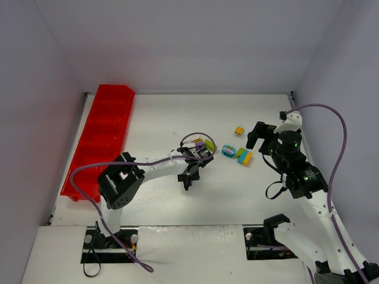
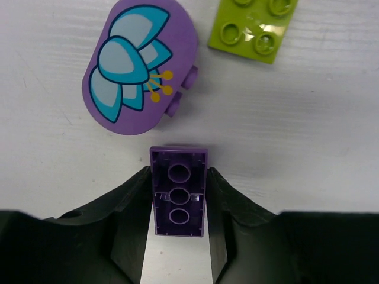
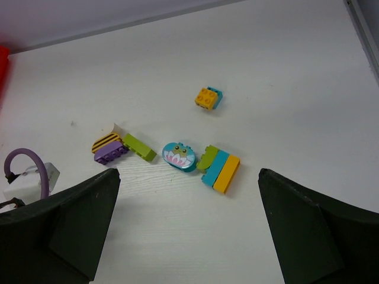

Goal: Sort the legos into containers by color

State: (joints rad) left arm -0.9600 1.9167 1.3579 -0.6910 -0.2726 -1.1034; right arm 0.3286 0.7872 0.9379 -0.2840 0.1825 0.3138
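Note:
My left gripper lifts, moves to the left in the top view over the red tray's near section [image 1: 89,184] next and releases the purple rectangular lego, since that section stands empty.
My left gripper [image 2: 179,177] is shut on a purple rectangular lego [image 2: 179,192], hollow underside up, a finger against each long side. Just beyond it lie a purple oval lego with a blue flower [image 2: 139,65] and a lime green lego [image 2: 254,26]. From above, the left gripper [image 1: 190,173] is at the table's middle. My right gripper [image 3: 188,174] stands open and empty above a teal oval lego [image 3: 179,156] and a lime, teal and yellow cluster [image 3: 219,167]. The red container tray [image 1: 106,127] lies far left.
An orange lego on a teal one [image 3: 207,97] sits alone toward the back right. A yellow-and-black striped lego [image 3: 106,141] rests by a purple one near the lime brick. White walls enclose the table on three sides. The right gripper [image 1: 256,135] is at the right.

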